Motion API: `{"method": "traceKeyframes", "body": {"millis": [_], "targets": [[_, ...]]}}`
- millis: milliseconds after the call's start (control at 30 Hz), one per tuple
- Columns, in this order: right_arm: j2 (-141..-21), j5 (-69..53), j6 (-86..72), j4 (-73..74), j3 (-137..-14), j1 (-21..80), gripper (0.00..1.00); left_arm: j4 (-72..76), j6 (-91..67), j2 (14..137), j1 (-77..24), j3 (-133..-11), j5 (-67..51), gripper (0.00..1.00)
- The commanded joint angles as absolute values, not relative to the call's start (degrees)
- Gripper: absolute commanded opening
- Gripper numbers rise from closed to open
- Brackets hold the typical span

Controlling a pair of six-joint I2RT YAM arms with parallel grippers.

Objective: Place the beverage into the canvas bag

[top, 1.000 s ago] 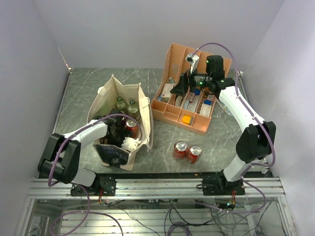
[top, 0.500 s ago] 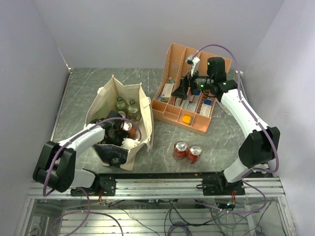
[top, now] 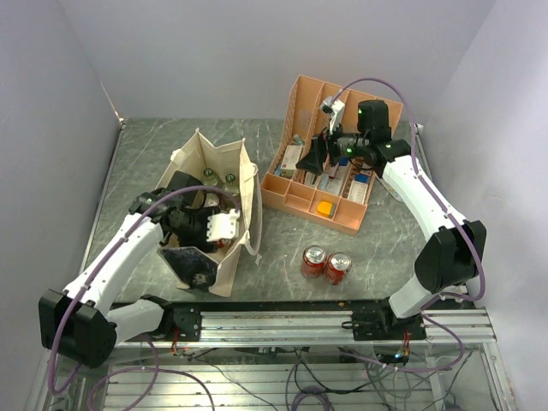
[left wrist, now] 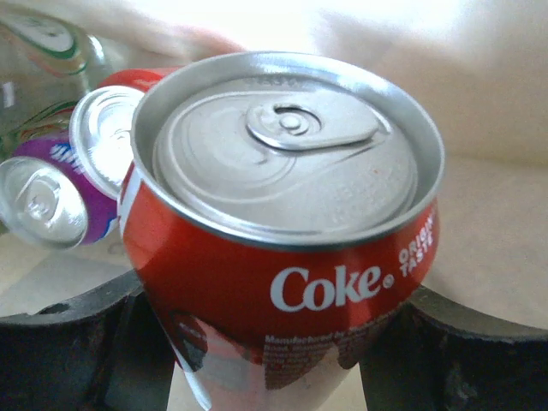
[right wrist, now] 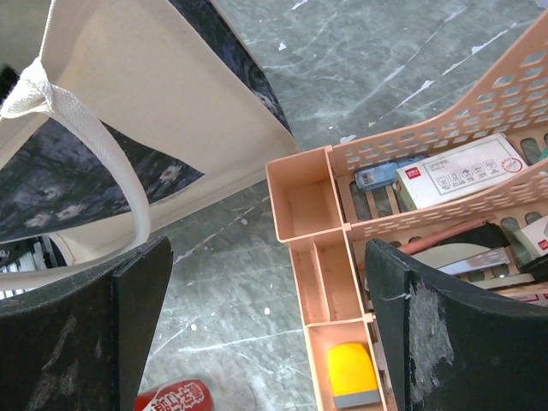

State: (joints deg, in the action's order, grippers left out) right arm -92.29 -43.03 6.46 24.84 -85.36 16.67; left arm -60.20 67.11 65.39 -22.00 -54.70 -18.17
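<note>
I will next swing and tilt my right gripper from the organizer point(top: 295, 195) toward the bag's opening, onto the Coke can's end with the lid, since my left gripper leaves it free.
A red Coke can point(left wrist: 282, 257), the beverage, stands upright between the dark fingers point(left wrist: 60, 351) of my left gripper point(left wrist: 274, 300). Both fingers press against its sides, so the gripper is shut on it. Cream fabric surrounds the can, which is inside the canvas bag point(top: 248, 184). From above, my left gripper point(top: 199, 228) reaches down into the bag's mouth and its wrist hides the can. My right gripper point(top: 312, 157) hangs open and empty over the near-left corner of the orange-pink organizer point(top: 295, 195). In the right wrist view that gripper point(right wrist: 270, 282) shows bare table and organizer between its fingers.
Inside the bag lie a purple can point(left wrist: 51, 188), another red can point(left wrist: 107, 137) and a glass bottle point(left wrist: 43, 60). Two red cans point(top: 314, 259) point(top: 337, 267) stand on the table in front of the organizer. The bag's loop handle point(right wrist: 103, 163) hangs by my right gripper.
My left gripper has closed on the Coke can inside the bag, and the left arm's elbow has swung outward to the left. The right arm has barely moved.
</note>
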Motion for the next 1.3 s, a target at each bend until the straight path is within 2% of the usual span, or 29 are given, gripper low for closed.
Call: {"method": "traceKeyframes", "body": {"millis": [0, 167, 533, 833, 1267], "targets": [[-92.1, -43.2, 6.7, 24.2, -85.6, 17.2, 0.94, -61.4, 54.8, 63.6, -18.4, -60.3, -26.0, 0.07], [-91.9, -43.2, 6.8, 24.2, -85.1, 17.3, 0.94, -59.7, 45.0, 63.5, -15.0, -64.9, -29.5, 0.07], [-92.9, -44.1, 5.8, 23.4, -86.0, 17.6, 0.94, -56.6, 33.6, 62.6, -9.2, -70.8, -34.5, 0.07], [-97.4, -50.3, 2.9, 23.7, -98.6, 20.8, 0.94, -51.7, 31.7, 66.2, -7.6, -78.2, -36.7, 0.07], [-105.2, -55.5, 2.1, 18.2, -111.7, 35.3, 0.96, -41.3, 28.9, 69.2, -7.8, -80.9, -39.3, 0.07]]}}
